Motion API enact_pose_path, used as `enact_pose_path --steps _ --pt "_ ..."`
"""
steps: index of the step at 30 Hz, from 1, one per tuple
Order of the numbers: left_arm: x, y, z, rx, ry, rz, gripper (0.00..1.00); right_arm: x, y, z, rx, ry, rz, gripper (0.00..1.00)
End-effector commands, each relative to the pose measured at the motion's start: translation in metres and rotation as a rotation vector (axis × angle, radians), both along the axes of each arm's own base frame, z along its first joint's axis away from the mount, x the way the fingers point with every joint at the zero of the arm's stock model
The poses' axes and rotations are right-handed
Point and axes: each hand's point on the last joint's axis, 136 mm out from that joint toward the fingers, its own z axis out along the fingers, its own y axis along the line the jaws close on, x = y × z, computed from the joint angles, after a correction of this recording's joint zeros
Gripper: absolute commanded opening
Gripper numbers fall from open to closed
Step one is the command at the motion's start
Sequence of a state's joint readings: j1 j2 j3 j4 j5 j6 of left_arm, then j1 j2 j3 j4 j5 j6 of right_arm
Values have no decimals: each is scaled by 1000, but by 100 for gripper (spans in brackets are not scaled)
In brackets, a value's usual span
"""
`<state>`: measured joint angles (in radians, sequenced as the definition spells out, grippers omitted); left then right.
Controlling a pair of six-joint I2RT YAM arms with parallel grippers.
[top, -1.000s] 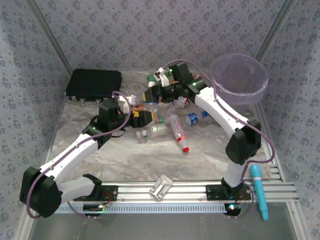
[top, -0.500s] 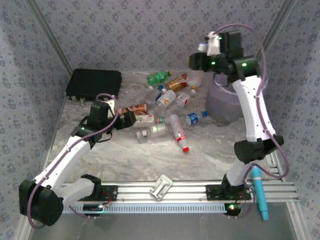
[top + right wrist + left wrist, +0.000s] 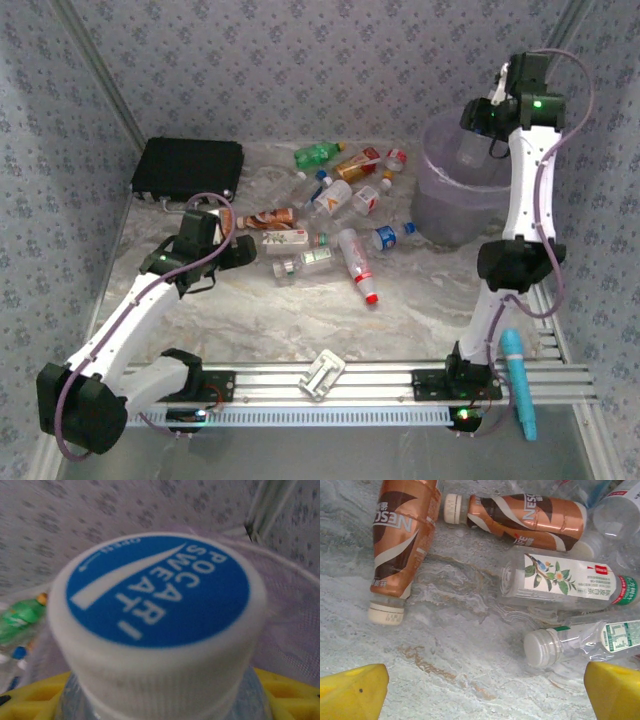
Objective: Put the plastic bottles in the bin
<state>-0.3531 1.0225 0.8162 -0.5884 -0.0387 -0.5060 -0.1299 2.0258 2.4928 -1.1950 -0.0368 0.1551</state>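
The clear bottle needs to go down into the opening of the pale-purple bin with my right gripper and be released there, because the gripper is still high above the bin's rim.
Several plastic bottles (image 3: 330, 225) lie in a heap at mid-table, among them a green one (image 3: 318, 154) and a clear one with a red cap (image 3: 358, 264). The pale-purple bin (image 3: 440, 215) stands at the back right. High over its rim, my right gripper (image 3: 484, 118) is shut on a clear bottle (image 3: 470, 146); its blue-and-white cap (image 3: 157, 605) faces the right wrist camera between the yellow fingers (image 3: 282, 690). My left gripper (image 3: 240, 250) stands open just left of the heap. Its yellow fingertips (image 3: 352, 690) hover above bare table, near a white-capped clear bottle (image 3: 555, 645) and two brown bottles (image 3: 400, 545).
A flat black case (image 3: 188, 168) lies at the back left corner. A blue tool (image 3: 518, 385) rests on the rail at the near right, and a small metal block (image 3: 322, 375) sits on the front rail. Patterned walls close in the table.
My right arm lifted a clear bottle out of the heap and swung it up and right to above the bin. My left gripper drew back a little to the left and opened wider.
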Motion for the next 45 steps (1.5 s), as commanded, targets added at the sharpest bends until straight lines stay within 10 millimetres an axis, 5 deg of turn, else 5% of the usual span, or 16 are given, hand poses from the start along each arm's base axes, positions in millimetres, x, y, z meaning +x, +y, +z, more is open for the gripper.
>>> enact_pose_path --steps 1,13,20,26,36,45 --pt "0 9 16 30 -33 12 100 -10 -8 -33 -32 141 9 28" --pt "5 11 13 68 -29 -3 100 -12 0 -128 -28 399 117 29" --pt "23 34 26 204 5 -17 100 -19 4 -169 -17 504 158 33" --pt "34 41 3 200 68 -17 100 -24 5 -190 2 557 176 58" --pt "45 47 -15 234 94 -25 100 -28 5 -179 -3 547 184 100" --pt "51 60 -21 299 113 -29 100 -37 4 -106 -31 391 152 100"
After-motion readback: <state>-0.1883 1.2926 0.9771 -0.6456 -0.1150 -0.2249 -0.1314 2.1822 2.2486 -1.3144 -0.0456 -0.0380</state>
